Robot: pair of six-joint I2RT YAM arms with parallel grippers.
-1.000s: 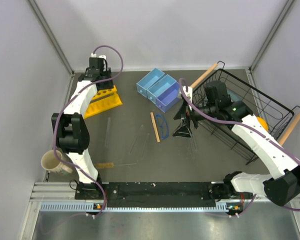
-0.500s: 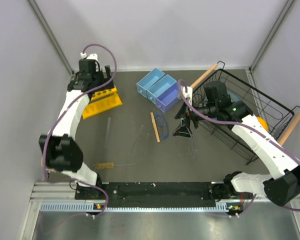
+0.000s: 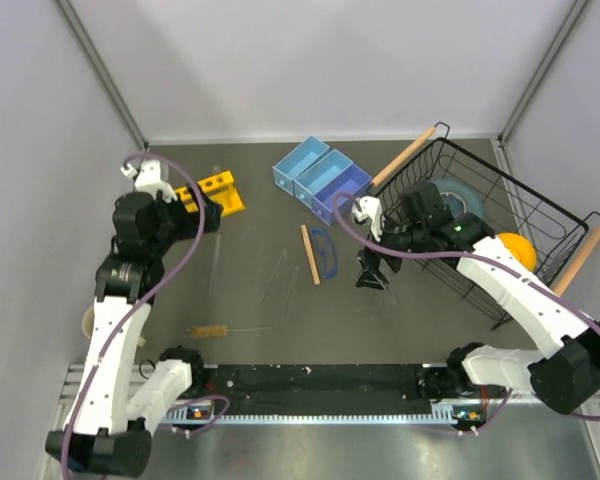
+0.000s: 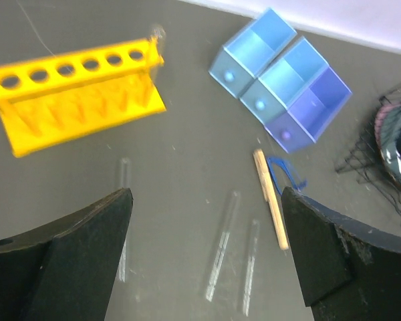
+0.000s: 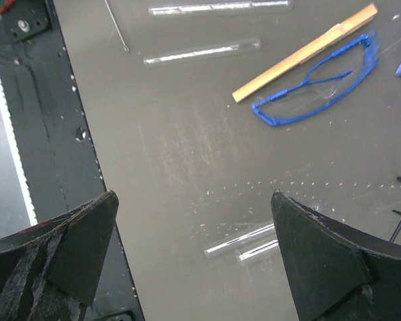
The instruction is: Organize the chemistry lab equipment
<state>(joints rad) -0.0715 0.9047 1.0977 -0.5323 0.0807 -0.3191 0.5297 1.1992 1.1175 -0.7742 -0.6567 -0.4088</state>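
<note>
The middle clear glass tube (image 3: 273,278) lies loose below my left gripper, outside the tube rack (image 3: 220,190). Next, my left gripper moves down, back and to the right in the top view onto it.
My left gripper (image 3: 198,212) (image 4: 206,192) hangs open and empty above the table, just in front of a yellow tube rack (image 3: 220,190) (image 4: 73,87). A blurred clear tube tip (image 4: 157,32) shows at the rack's right end. Below the left jaws lie clear glass tubes (image 4: 222,246) (image 3: 277,277) and one more tube (image 3: 217,262). The wooden stick (image 3: 306,254) (image 5: 304,53) and the blue safety glasses (image 3: 326,252) (image 5: 314,93) lie mid-table. My right gripper (image 3: 372,272) (image 5: 194,195) is open and empty over two tubes (image 5: 244,241). The brush (image 3: 225,329) lies near the front.
Three blue and violet-blue open boxes (image 3: 320,178) (image 4: 281,80) stand at the back. A black wire basket (image 3: 540,215) with wooden handles sits at the right, holding a grey-blue plate (image 3: 452,195) and a yellow bowl (image 3: 512,246). A cup (image 3: 87,320) peeks out behind the left arm.
The left gripper has opened and drawn back from the rack, up and towards the near left. The right gripper has shifted slightly nearer, over the two tubes.
</note>
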